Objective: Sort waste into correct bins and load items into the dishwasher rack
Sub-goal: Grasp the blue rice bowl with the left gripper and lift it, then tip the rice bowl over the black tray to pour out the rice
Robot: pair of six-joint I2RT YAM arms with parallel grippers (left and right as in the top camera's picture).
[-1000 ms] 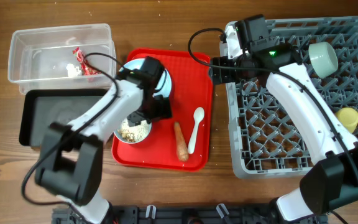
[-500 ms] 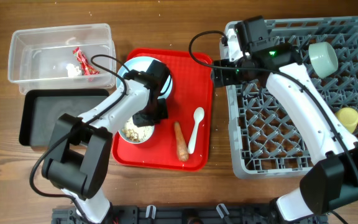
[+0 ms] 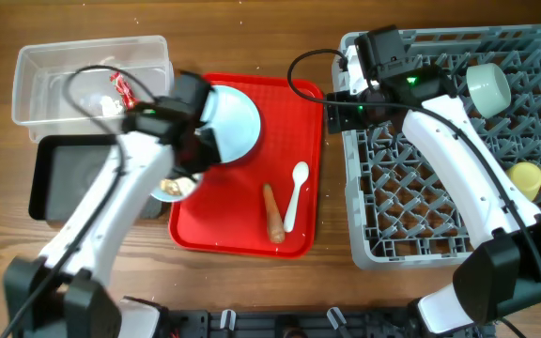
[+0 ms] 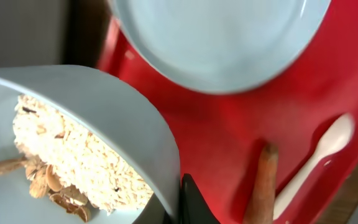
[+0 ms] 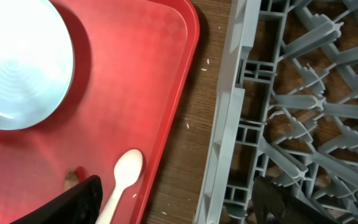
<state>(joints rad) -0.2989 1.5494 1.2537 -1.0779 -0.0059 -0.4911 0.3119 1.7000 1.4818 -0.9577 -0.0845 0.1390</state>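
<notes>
The bowl has rice scraps in it, so my left gripper should tip it over the black tray next, then lower it onto the red tray (image 3: 289, 113) next to the carrot and let go of it.
My left gripper (image 3: 188, 169) is shut on the rim of a pale blue-green bowl (image 3: 169, 189), held at the left edge of the red tray (image 3: 289, 113). In the left wrist view the bowl (image 4: 104, 112) looks tilted, and whitish rice scraps (image 4: 73, 155) are heaped inside. A light blue plate (image 3: 231, 122), an orange carrot (image 3: 273, 214) and a white spoon (image 3: 295, 194) lie on the tray. My right gripper (image 3: 341, 103) hangs open over the gap between the tray and the grey dishwasher rack (image 3: 421, 188), holding nothing. A red wrapper (image 3: 122, 89) lies in the clear tub (image 3: 45, 66).
The black tray (image 3: 64, 178) sits just left of the held bowl, below the clear tub. The rack holds a second bowl (image 3: 486, 86) at its back and a yellow cup (image 3: 526, 178) at its right side. A strip of bare wood (image 5: 194, 124) separates tray and rack.
My left gripper closed on the bowl's rim and carried the bowl left to the tray's edge. The plate now shows except for its left part, which is still behind the gripper. The right arm has not moved.
</notes>
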